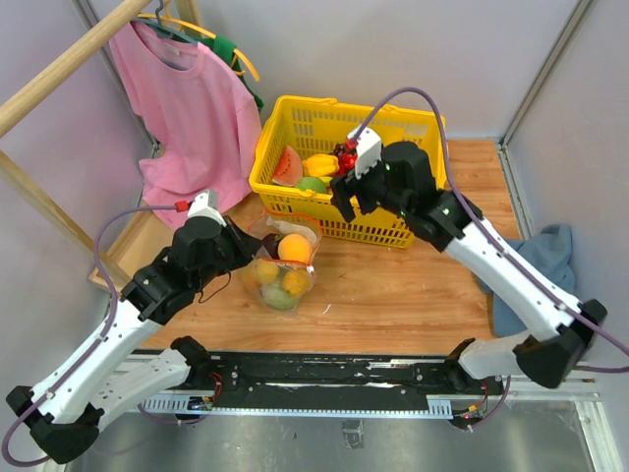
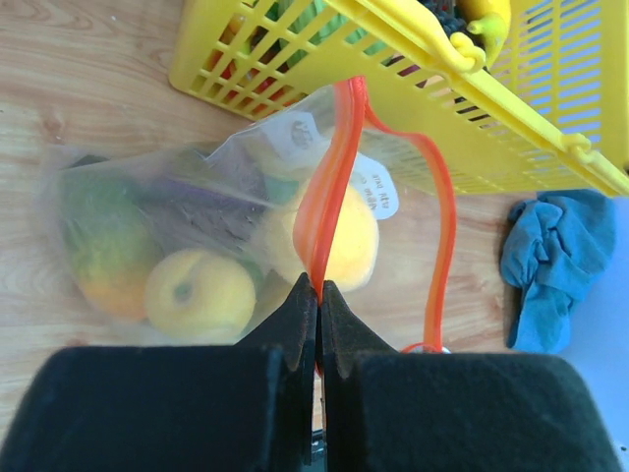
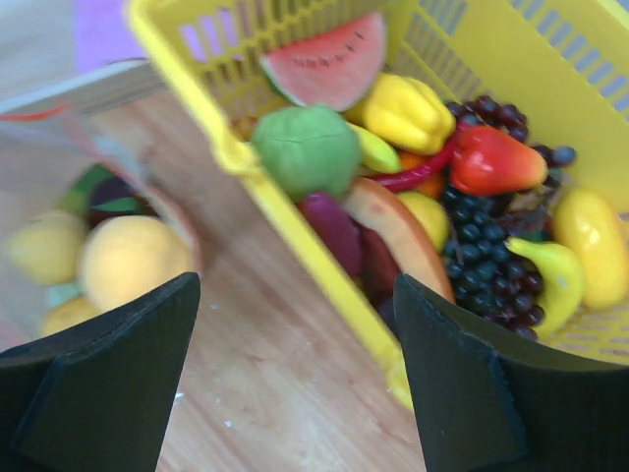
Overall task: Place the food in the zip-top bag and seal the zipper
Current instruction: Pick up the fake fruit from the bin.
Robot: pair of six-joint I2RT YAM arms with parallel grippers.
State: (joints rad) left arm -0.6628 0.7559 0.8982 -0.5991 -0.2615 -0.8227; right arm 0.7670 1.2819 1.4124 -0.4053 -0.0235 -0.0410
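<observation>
The red pear-shaped fruit [image 1: 347,161] [image 3: 495,162] lies uncovered on the dark grapes, so my right gripper moves outward past the basket's near side next, then down onto that fruit.
The clear zip-top bag [image 1: 280,270] lies on the wooden table in front of the yellow basket, holding several toy fruits, an orange one [image 1: 294,248] on top. In the left wrist view the bag [image 2: 147,226] shows yellow and green fruits inside. My left gripper [image 2: 318,285] is shut on the red zipper strip [image 2: 329,187] at the bag's mouth; a second red strip [image 2: 444,226] curves apart to the right. My right gripper [image 3: 295,324] is open and empty, hovering over the basket's near wall [image 1: 344,197]. The bag [image 3: 88,256] sits at its left.
The yellow basket [image 1: 285,113] at the back holds more toy food: watermelon slice [image 3: 324,64], green fruit [image 3: 307,149], yellow pepper [image 3: 403,113], dark grapes [image 3: 482,261]. A pink shirt [image 1: 187,108] hangs at back left. A blue cloth [image 1: 536,275] lies at right.
</observation>
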